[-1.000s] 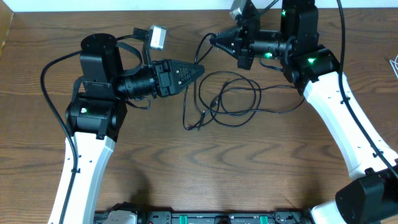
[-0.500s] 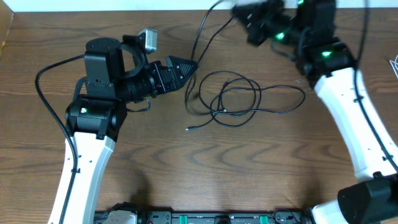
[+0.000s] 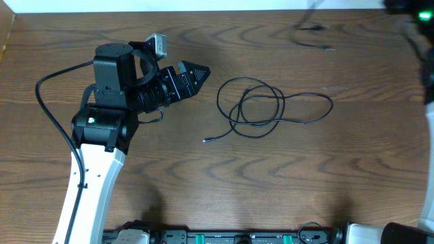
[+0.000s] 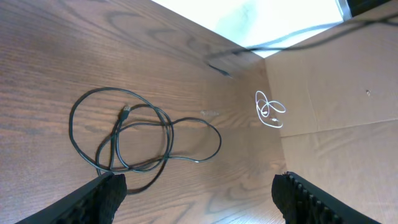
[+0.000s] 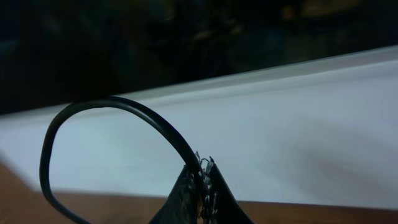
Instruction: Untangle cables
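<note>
The white cord's side still has to be reached, so my right gripper first needs to swing to the right in the overhead view.
One thin black cord (image 3: 261, 108) lies in loose loops on the wooden table; it also shows in the left wrist view (image 4: 124, 140). My left gripper (image 3: 198, 70) is open and empty, hovering left of the loops with its fingers wide apart (image 4: 199, 193). My right gripper (image 5: 202, 171) is shut on a second black cord (image 5: 118, 109) and is lifted beyond the far right of the overhead view. That cord trails blurred over the table's far edge (image 3: 313, 28). A thin white cord (image 4: 270, 112) lies coiled on the wooden table at its right end.
The right arm (image 3: 427, 74) runs along the right edge of the overhead view. A tan cardboard surface (image 4: 336, 93) adjoins the table on the right. A white wall borders the table's far edge (image 3: 203, 5).
My right gripper has pulled its black cord up and away to the far right, out of the overhead view, free of the looped cord. My left gripper has drawn back slightly left.
</note>
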You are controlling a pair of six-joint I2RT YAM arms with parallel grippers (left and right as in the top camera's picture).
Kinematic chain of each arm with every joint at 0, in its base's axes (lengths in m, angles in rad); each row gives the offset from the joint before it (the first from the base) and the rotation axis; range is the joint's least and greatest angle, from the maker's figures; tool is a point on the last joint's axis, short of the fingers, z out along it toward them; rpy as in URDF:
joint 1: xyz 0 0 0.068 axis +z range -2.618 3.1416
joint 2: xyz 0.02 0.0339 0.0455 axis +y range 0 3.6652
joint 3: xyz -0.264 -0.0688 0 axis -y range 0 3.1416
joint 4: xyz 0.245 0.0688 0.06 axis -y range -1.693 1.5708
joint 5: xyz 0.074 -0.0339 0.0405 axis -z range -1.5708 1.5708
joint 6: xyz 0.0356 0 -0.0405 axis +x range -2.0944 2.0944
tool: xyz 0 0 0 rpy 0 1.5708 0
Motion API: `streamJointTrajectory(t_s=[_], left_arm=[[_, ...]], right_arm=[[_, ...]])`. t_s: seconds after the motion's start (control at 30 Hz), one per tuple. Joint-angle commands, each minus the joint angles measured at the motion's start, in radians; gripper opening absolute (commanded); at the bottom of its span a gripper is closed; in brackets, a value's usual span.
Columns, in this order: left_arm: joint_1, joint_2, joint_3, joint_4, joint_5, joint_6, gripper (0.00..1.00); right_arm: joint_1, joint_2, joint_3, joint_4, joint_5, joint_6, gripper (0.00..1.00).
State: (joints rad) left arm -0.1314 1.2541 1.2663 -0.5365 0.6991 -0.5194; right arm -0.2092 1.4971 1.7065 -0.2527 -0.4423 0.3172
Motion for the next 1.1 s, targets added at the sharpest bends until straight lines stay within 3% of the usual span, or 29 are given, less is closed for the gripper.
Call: streamJointTrajectory(t_s=[0.0, 0.33, 0.57, 0.87, 1.07], left_arm=[[0.004, 0.001, 0.008, -0.002, -0.013, 0.021, 0.81], [0.004, 0.001, 0.008, -0.002, -0.013, 0.021, 0.81], [0.004, 0.001, 0.008, -0.002, -0.012, 0.021, 0.81], [0.004, 0.004, 0.008, -0.005, -0.012, 0.021, 0.81], [0.004, 0.009, 0.008, -0.039, -0.013, 0.021, 0.81]], right_arm=[[-0.097, -0.018, 0.023, -0.007, 0.010, 0.053, 0.01], [-0.367, -0.018, 0.023, -0.112, 0.036, 0.052, 0.01], [-0.535, -0.016, 0.023, -0.285, 0.243, 0.053, 0.01], [-0.675, 0.048, 0.023, -0.234, 0.368, 0.122, 0.01], [-0.717, 0.167, 0.023, -0.272, 0.602, 0.222, 0.01]])
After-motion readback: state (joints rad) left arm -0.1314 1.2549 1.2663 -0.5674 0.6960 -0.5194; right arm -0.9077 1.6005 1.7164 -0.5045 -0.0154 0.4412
